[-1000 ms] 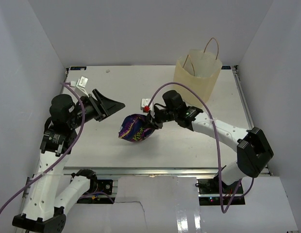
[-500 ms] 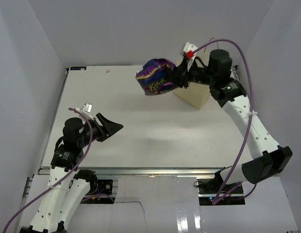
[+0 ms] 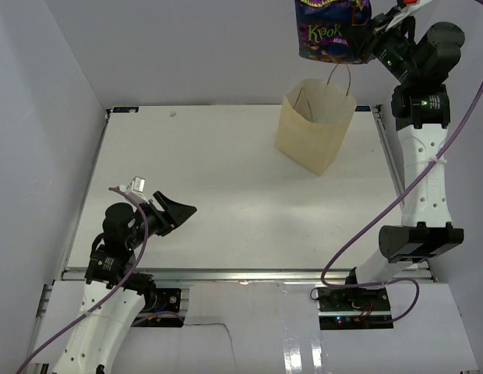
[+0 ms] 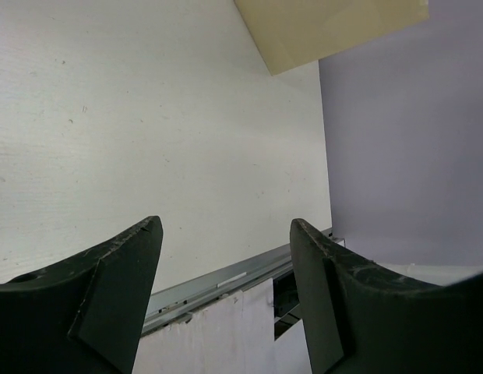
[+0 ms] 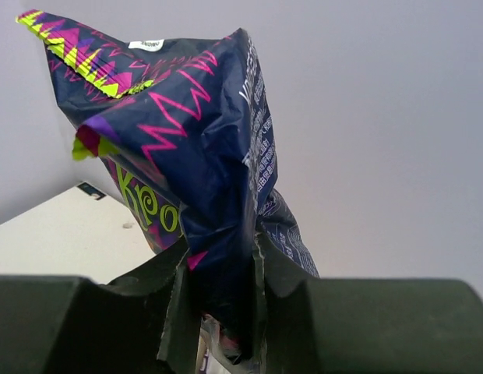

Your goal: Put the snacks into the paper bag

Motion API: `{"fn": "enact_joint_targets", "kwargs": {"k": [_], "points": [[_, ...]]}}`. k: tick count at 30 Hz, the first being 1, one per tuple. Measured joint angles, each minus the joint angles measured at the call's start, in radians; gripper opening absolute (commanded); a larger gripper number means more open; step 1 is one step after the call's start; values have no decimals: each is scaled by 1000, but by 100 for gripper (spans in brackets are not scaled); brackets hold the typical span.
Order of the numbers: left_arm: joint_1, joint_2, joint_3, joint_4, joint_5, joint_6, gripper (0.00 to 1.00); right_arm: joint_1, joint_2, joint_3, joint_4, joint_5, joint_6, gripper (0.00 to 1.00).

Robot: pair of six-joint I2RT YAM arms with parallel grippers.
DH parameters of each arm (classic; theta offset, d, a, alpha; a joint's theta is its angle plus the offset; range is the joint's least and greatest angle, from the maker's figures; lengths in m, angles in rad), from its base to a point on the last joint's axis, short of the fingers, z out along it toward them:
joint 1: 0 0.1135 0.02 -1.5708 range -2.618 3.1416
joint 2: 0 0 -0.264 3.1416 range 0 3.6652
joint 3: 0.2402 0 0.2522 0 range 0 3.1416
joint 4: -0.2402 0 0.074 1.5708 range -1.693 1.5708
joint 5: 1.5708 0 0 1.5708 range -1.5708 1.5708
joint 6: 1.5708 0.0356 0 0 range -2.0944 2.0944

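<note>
I will lower my right gripper over the paper bag's opening next and let go of the purple snack packet (image 3: 332,29), which is still high above the paper bag's handles.
My right gripper (image 3: 368,37) is shut on a dark blue and purple snack packet (image 3: 332,29) with green lettering, held high above the open tan paper bag (image 3: 315,131). In the right wrist view the packet (image 5: 187,148) is pinched between the fingers (image 5: 167,312). The bag stands upright at the table's far right with two thin loop handles; a corner of it shows in the left wrist view (image 4: 327,27). My left gripper (image 3: 181,209) is open and empty, low over the table's near left; (image 4: 226,234) is its point in its own wrist view. No other packets are in view.
The white table (image 3: 218,171) is walled by grey panels at the back and both sides. A metal rail (image 3: 241,274) runs along the near edge. A small mark (image 3: 173,114) lies at the far left of the table.
My right arm has lifted the packet from over the middle of the table to high above the bag. My left arm has drawn back a little toward the near edge.
</note>
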Motion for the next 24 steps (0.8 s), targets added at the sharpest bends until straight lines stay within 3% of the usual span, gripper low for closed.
{"fn": "enact_joint_targets", "kwargs": {"k": [17,24], "points": [[0,-33,-53,0,-41,-8,79,-28,61,-339,4,69,11,8],[0,-15,-53,0,-41,-8,79,-28,63,-385,36,40,14,8]]}}
